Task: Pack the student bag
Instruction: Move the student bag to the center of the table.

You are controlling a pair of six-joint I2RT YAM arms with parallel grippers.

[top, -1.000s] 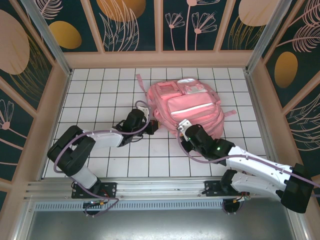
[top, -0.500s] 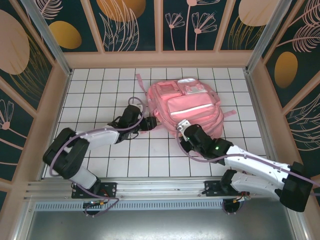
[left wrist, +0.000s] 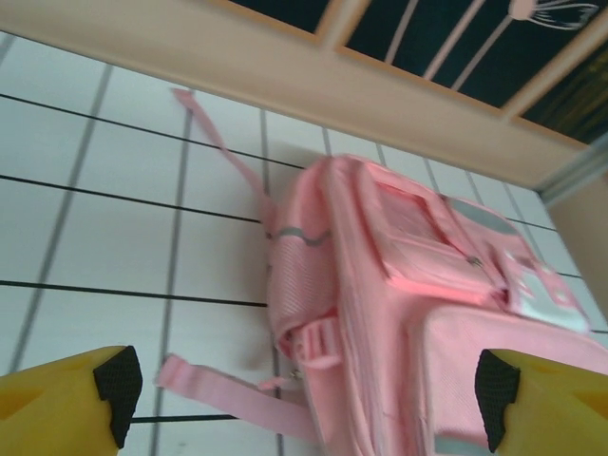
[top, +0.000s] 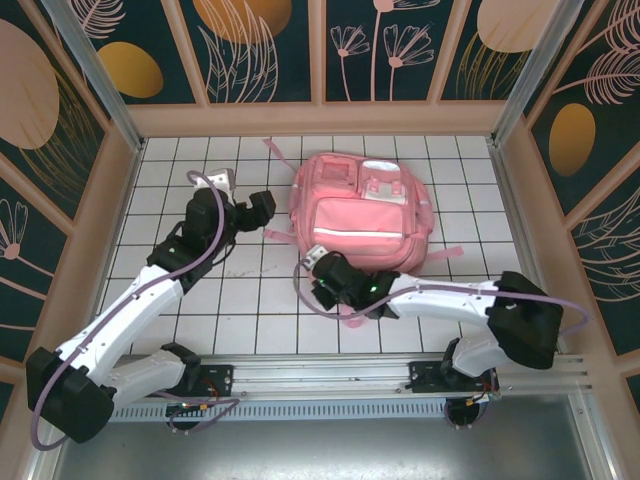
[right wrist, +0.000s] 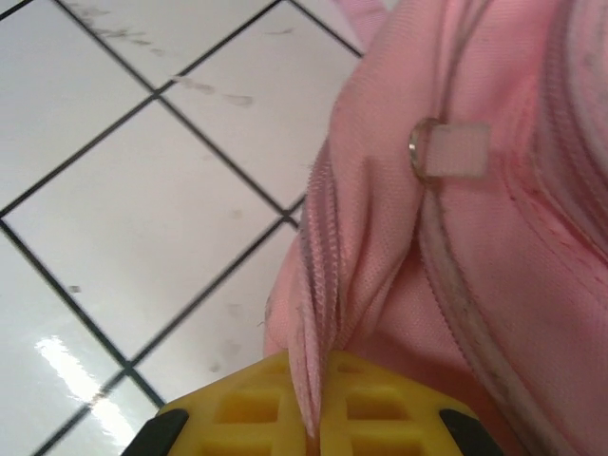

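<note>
The bag [top: 365, 215] lies close to the back wall, so my right gripper should next pull its pinched fold back toward my base, over the bare near tiles, and release it.
The student bag [top: 365, 215] is a large pink backpack lying flat in the middle of the white tiled floor. Close to its left side, my left gripper [top: 266, 212] stands wide open with nothing between its fingers. In the left wrist view the bag [left wrist: 399, 304] and a loose strap [left wrist: 223, 394] lie ahead of that gripper [left wrist: 304, 404]. My right gripper [top: 322, 270] is at the bag's near left corner, shut on a fold of pink fabric. The right wrist view shows its yellow fingers [right wrist: 256, 413] pinching that fold of the bag [right wrist: 475, 237].
Wooden walls [top: 320, 118] with dark flowered panels close in the floor at the back and sides. Pink straps trail from the bag at the back left [top: 280, 158] and at the right [top: 450, 252]. Open tiles [top: 180, 150] lie left of the bag.
My left gripper has opened and drawn back, up and to the left of the bag's side. My right gripper has moved left along the bag's near edge, and the bag has shifted with it.
</note>
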